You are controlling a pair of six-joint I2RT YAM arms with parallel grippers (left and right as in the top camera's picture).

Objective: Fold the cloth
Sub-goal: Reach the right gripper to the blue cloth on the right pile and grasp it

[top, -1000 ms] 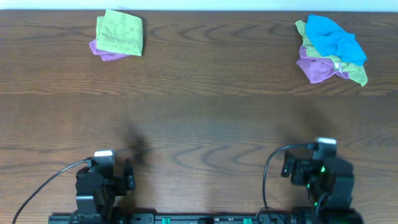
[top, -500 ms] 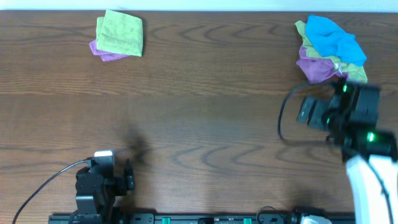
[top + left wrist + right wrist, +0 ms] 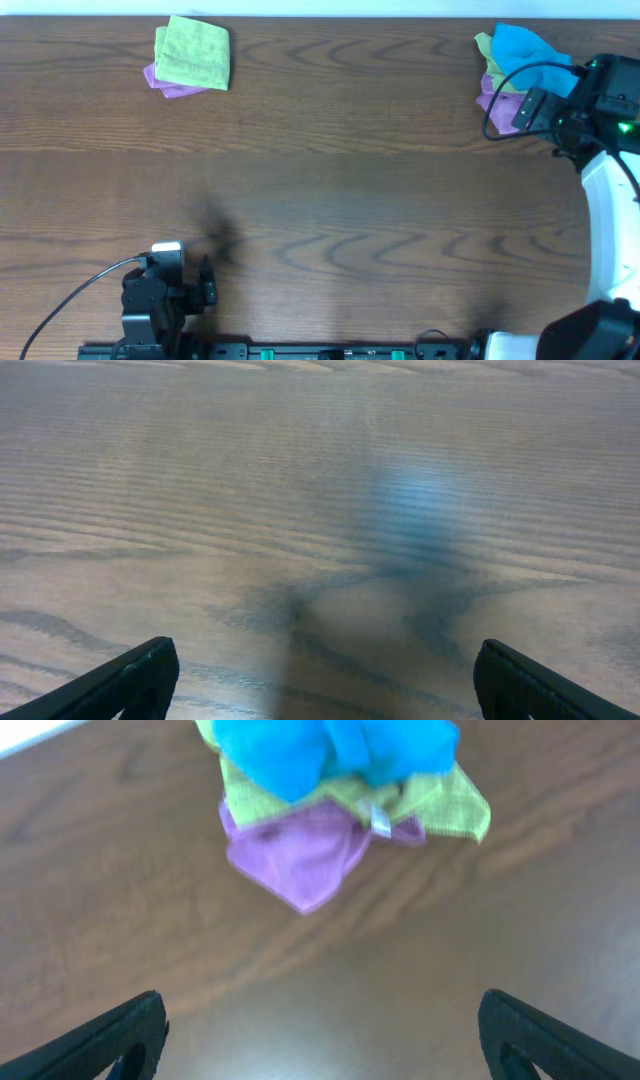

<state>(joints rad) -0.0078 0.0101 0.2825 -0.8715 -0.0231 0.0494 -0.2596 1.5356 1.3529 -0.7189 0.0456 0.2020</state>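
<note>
My right gripper should next move away from my base and down onto the raised fold in the blue cloth's middle (image 3: 535, 58) (image 3: 347, 744).
A crumpled pile of cloths lies at the table's far right: a blue cloth (image 3: 525, 52) on top, a green one (image 3: 484, 44) and a purple one (image 3: 497, 103) under it. In the right wrist view the blue cloth (image 3: 330, 745), green cloth (image 3: 440, 805) and purple cloth (image 3: 300, 855) lie just ahead of my right gripper (image 3: 320, 1040), which is open and empty. In the overhead view the right arm (image 3: 590, 100) partly covers the pile's right side. My left gripper (image 3: 320, 685) is open and empty over bare wood at the near left (image 3: 165, 290).
A folded green cloth (image 3: 192, 52) lies on a purple cloth (image 3: 170, 88) at the far left. The wooden table (image 3: 330, 190) reaches a white edge at the back.
My right arm has swung from the near right edge up to the far right, arriving at the crumpled pile. The left arm has not moved.
</note>
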